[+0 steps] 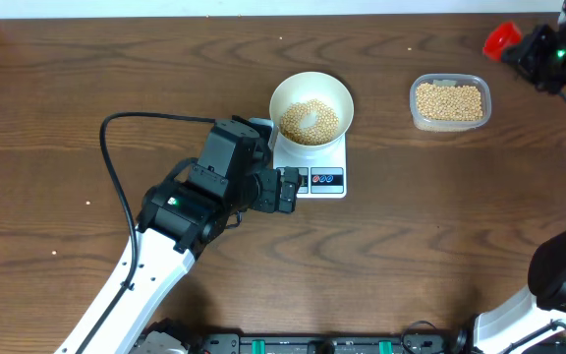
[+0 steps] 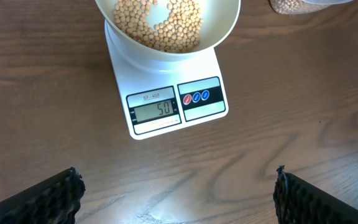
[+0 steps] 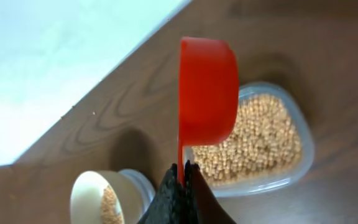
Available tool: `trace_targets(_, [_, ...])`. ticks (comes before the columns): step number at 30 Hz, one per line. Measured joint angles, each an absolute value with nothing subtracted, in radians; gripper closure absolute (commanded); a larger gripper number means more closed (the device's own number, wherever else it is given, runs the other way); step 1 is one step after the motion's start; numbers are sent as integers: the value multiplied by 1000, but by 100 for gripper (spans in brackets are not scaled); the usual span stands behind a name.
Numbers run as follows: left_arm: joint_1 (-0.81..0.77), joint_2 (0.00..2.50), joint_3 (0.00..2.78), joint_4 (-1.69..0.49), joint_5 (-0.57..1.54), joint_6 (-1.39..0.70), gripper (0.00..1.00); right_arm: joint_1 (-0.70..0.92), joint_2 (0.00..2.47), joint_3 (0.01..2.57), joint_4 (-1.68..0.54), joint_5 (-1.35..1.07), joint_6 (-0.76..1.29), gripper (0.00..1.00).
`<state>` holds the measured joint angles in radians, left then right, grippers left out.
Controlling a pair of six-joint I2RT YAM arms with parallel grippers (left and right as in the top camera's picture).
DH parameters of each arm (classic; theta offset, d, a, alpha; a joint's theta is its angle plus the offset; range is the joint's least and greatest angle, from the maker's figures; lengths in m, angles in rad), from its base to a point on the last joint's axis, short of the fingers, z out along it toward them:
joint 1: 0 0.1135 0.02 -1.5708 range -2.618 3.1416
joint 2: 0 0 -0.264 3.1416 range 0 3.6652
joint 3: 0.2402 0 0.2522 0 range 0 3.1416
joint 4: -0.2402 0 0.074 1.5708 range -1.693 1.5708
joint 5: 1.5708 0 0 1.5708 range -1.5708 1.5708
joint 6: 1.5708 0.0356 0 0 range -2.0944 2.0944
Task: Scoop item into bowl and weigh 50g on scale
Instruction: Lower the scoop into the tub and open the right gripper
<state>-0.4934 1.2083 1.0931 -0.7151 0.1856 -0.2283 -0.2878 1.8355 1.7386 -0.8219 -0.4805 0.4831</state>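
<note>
The scale's display shows the target weight, so my right gripper will next go down, back toward the tub, to put the red scoop (image 3: 207, 93) on the tub's beans.
The cream-white bowl (image 1: 336, 88) stands on the small white scale (image 1: 328, 181) and holds a layer of tan beans (image 1: 310, 121). In the left wrist view the scale (image 2: 204, 109) shows 50 on its display, with the bowl (image 2: 224, 31) and beans (image 2: 160, 25) above it. My left gripper (image 1: 289, 190) hovers just in front of the scale, wide open and empty (image 2: 176, 180). My right gripper (image 1: 522, 49) is at the far right back, shut on the handle of a red scoop (image 3: 207, 93), its fingertips (image 3: 183, 173) pinching the thin handle. The scoop is tipped on its side.
A clear plastic tub (image 1: 480, 116) full of beans (image 3: 260, 134) sits right of the bowl, below the raised scoop. The left arm's black cable (image 1: 116, 177) loops over the table's left half. The table's back edge runs close behind the tub.
</note>
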Motion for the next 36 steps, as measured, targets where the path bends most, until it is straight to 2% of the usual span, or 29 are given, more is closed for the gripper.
trace_targets(10, [-493,1208,1093,-715,186,-228,0,-288,1835,1505,-651,-529,718,98])
trace_targets(25, [-493,1208,1093,-715,186,-228,0,-274,1835,1371,-603,-549,758,99])
trace_targets(29, [-493,1208,1093,-715,186,-228,0,-271,1835,1370,-610,-550,756,84])
trace_targets(36, [-493,1208,1093,-715,186,-228,0,-271,1835,1369,-658,-549,731,48])
